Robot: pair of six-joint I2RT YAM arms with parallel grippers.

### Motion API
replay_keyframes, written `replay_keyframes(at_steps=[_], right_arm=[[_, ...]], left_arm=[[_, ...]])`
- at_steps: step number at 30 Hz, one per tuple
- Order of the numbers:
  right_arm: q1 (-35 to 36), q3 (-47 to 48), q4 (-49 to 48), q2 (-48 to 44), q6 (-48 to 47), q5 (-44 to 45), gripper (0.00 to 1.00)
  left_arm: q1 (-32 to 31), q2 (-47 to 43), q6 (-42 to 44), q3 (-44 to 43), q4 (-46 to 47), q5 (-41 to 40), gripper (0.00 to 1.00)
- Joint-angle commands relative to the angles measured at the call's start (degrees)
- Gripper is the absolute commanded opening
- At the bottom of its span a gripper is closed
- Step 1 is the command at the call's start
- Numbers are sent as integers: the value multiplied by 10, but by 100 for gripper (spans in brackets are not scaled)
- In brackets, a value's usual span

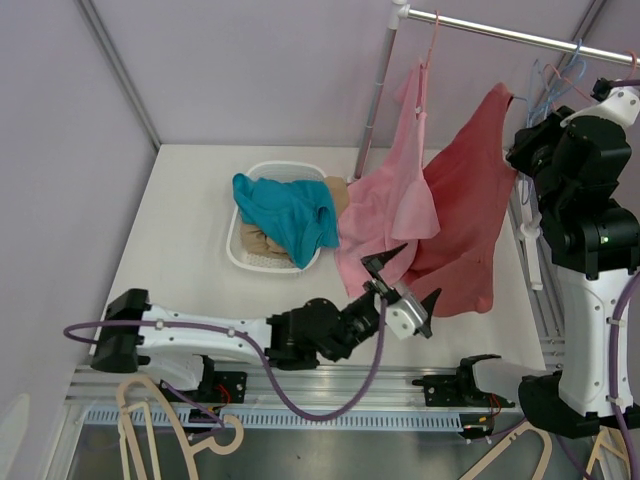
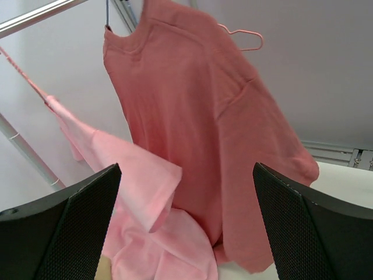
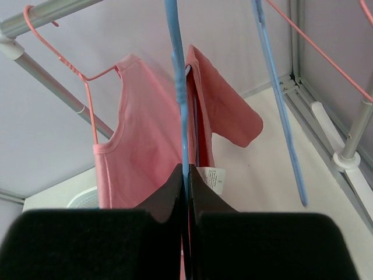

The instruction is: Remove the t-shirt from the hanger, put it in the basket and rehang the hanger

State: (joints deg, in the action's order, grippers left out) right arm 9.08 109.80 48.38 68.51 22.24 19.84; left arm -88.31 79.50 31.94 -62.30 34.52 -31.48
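Note:
The t-shirt's near hem hangs free in front of the fingers, so my left gripper will next slide open to the right in the top view around it and close.
A coral-red t-shirt (image 1: 465,215) hangs on a blue hanger (image 3: 178,87) from the rail (image 1: 500,32) at the upper right. My right gripper (image 3: 187,172) is shut on that hanger's blue wire, just above the shirt's collar and its white label (image 3: 213,178); in the top view the right gripper (image 1: 522,148) sits at the shirt's right shoulder. My left gripper (image 1: 405,285) is open below the clothes, near the t-shirt's lower hem, holding nothing. In the left wrist view the t-shirt (image 2: 198,116) hangs ahead, between the wide-apart fingers (image 2: 64,233).
A light pink top (image 1: 385,200) hangs on a pink hanger (image 3: 87,87) left of the t-shirt, its hem pooled on the table. A white basket (image 1: 240,255) with a teal cloth (image 1: 285,215) stands at the left. Spare hangers (image 1: 560,75) hang at the right; wooden hangers (image 1: 160,420) lie in front.

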Motion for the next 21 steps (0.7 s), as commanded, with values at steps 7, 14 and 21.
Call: replay_keyframes(at_steps=[7, 14, 21], right_arm=[[55, -10, 21, -24, 72, 144, 0], [124, -7, 42, -13, 77, 229, 0], [203, -5, 41, -8, 70, 302, 0]], left_arm=[[-41, 93, 62, -55, 154, -31, 99], [-34, 108, 19, -70, 130, 0, 99], [-7, 123, -48, -78, 96, 27, 100]])
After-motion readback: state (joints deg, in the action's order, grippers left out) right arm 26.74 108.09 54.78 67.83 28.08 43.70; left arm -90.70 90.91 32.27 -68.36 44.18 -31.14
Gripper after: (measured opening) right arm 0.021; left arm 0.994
